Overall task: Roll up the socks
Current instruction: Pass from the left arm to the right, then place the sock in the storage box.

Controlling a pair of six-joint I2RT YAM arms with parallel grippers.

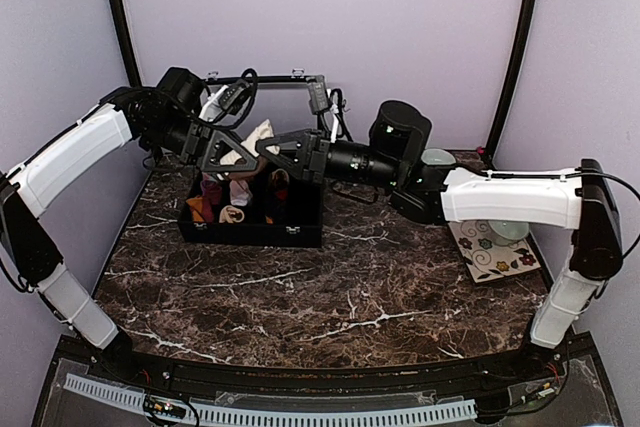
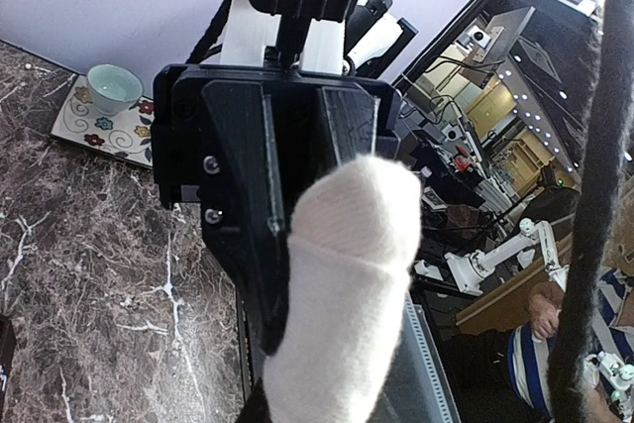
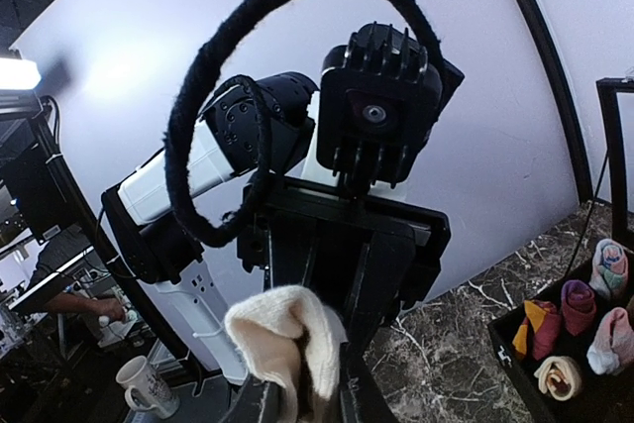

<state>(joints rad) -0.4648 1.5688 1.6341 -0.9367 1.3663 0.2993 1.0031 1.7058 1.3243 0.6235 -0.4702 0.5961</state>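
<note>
I should next move my right gripper down and outward to the black box's empty end (image 1: 306,193) and let go of the sock there, beside the rolled bundles.
A cream sock (image 1: 250,143) hangs in the air above the black box, stretched between my two grippers. My left gripper (image 1: 230,153) holds one end. In the left wrist view that sock (image 2: 347,284) rises from between the jaws and covers them. My right gripper (image 1: 265,149) meets it from the other side, jaws pinched on the sock's folded cream end (image 3: 287,344). Each wrist view shows the other gripper head-on, right behind the sock. No other loose sock shows.
The black box (image 1: 300,235) below the grippers holds several rolled sock bundles (image 3: 580,304). A flowered tile (image 1: 495,257) with a pale cup (image 2: 109,86) lies at the table's right. The box's black-framed clear lid (image 1: 270,78) stands open at its back.
</note>
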